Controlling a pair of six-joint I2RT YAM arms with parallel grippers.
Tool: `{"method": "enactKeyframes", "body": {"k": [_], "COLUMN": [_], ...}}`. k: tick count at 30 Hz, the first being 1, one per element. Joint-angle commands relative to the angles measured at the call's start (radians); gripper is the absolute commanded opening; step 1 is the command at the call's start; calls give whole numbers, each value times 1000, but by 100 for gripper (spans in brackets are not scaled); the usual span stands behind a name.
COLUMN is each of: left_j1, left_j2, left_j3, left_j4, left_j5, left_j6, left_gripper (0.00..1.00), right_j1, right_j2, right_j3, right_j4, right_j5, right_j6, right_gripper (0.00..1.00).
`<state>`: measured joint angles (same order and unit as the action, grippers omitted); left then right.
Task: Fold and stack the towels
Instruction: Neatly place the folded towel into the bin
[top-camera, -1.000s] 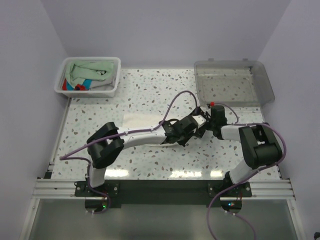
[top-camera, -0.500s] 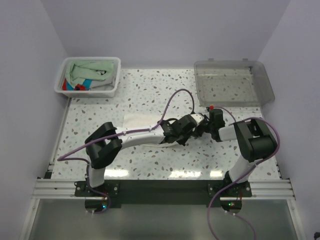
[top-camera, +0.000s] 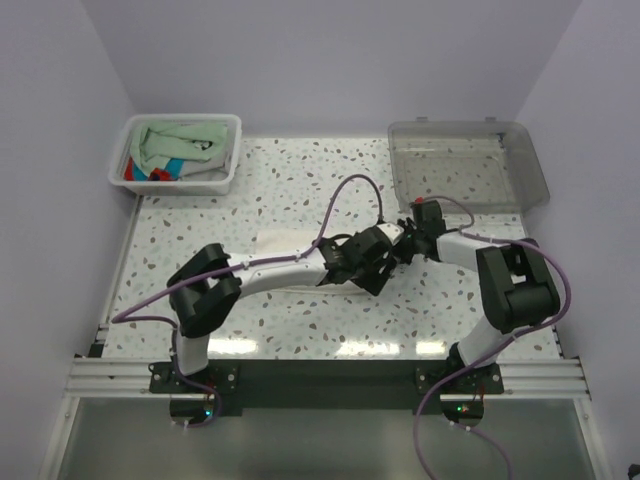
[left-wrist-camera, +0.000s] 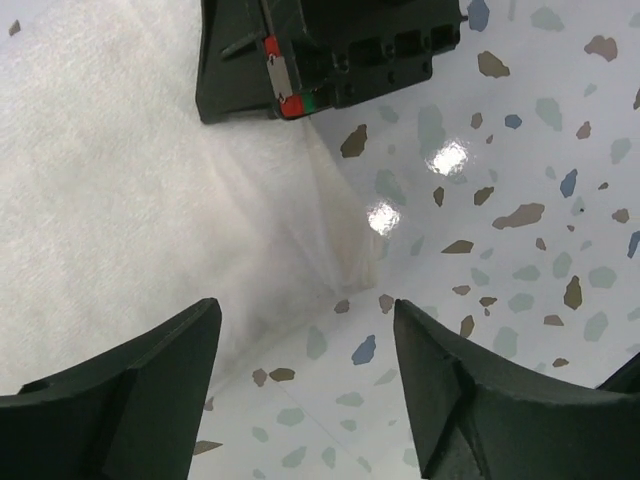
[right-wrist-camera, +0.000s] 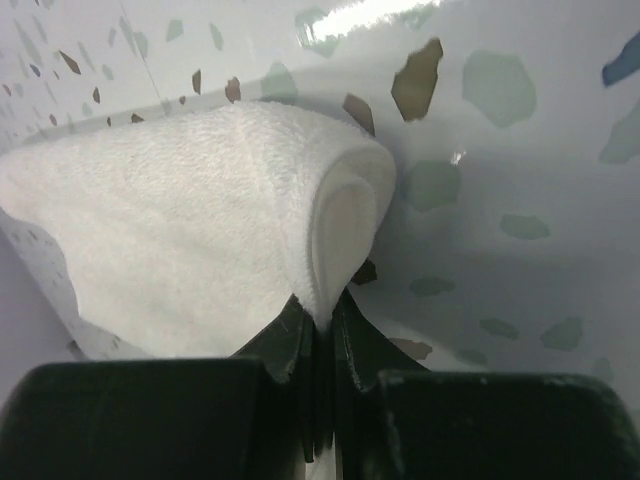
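Observation:
Next, my right gripper should lift the white towel's corner, carry it outward over the grey plastic tray, then lower and release it inside, because that tray stands empty.
A white towel lies on the speckled table, partly under my left arm. In the right wrist view my right gripper is shut on a raised corner fold of this white towel. My left gripper hangs open just above the table at the towel's edge, nothing between its fingers, and the right gripper's black body is close in front of it. From above, the two grippers meet at the towel's right end. A mint green towel and a turquoise-and-red one lie in the basket.
The white slatted basket stands at the back left. A clear grey plastic tray stands at the back right, just beyond the right gripper. Purple cables loop over both arms.
My left gripper has opened and let go of the white towel's corner. My right gripper has closed on that corner and shifted slightly left and toward the back.

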<state>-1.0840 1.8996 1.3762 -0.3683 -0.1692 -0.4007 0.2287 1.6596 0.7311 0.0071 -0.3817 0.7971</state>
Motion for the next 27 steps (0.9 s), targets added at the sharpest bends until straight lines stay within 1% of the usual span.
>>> {"method": "enactKeyframes", "body": {"k": [1, 2, 3, 4, 5, 6, 7, 8, 9, 10, 11, 12, 13, 14, 16, 17, 19, 20, 21, 22, 23, 25, 26, 27], "left_j1": [53, 70, 88, 132, 156, 182, 208, 264, 295, 364, 401, 436, 511, 547, 635, 657, 694, 699, 699, 699, 700, 699, 700, 700], "left_j2": [-106, -149, -174, -201, -256, -286, -313, -362, -381, -414, -428, -441, -464, -471, -484, -487, -470, -458, -445, -432, -435, -457, -465, -471], "left_j3": [-8, -22, -32, -43, -66, -78, -91, -112, -120, -140, -152, -167, -202, -219, -253, -285, -307, -299, -287, -273, -278, -311, -325, -338], "left_j4": [23, 23, 23, 26, 28, 25, 20, 16, -4, -14, -20, -23, -18, -14, 3, 12, 16, 0, -51, -69, -76, -67, -60, -43], "left_j5": [10, 19, 25, 34, 55, 62, 66, 80, 85, 97, 99, 97, 108, 120, 138, 145, 136, 123, 109, 96, 91, 68, 33, 14], "left_j6": [-39, -47, -50, -50, -52, -50, -41, -17, -6, 8, 35, 46, 57, 72, 85, 94, 108, 124, 134, 143, 158, 166, 169, 172], "left_gripper": [77, 81, 89, 91, 94, 100, 100, 100, 100, 100, 100, 100, 100, 100, 100, 100, 100, 100, 100, 100, 100, 100, 100, 100], "right_j1": [-3, -5, -5, -5, -3, -3, -5, -5, -3, -3, -3, -5, -5, -9, -17, -25, -31, -40, -46, -54, -75, -98, -126, -140], "right_j2": [-24, -18, -9, -1, 6, 25, 34, 45, 70, 84, 103, 123, 164, 187, 241, 288, 342, 394, 417, 439, 481, 522, 549, 558], "right_j3": [126, 158, 227, 266, 346, 390, 431, 517, 560, 605, 695, 741, 787, 885, 983, 1080, 1180, 1288, 1342, 1393, 1483, 1571, 1641, 1668], "right_j4": [-234, -261, -313, -344, -378, -436, -465, -519, -544, -567, -591, -629, -651, -694, -734, -751, -803, -824, -866, -880, -897, -950, -981, -992], "right_j5": [122, 144, 148, 152, 173, 179, 184, 190, 198, 210, 220, 242, 244, 244, 227, 219, 207, 202, 198, 192, 176, 161, 150, 145], "right_j6": [-168, -221, -248, -275, -326, -350, -377, -424, -446, -490, -509, -528, -548, -587, -611, -630, -645, -651, -654, -654, -657, -671, -683, -691], "right_gripper": [0, 0, 0, 0, 0, 0, 0, 0, 0, 0, 0, 0, 0, 0, 0, 0, 0, 0, 0, 0, 0, 0, 0, 0]}}
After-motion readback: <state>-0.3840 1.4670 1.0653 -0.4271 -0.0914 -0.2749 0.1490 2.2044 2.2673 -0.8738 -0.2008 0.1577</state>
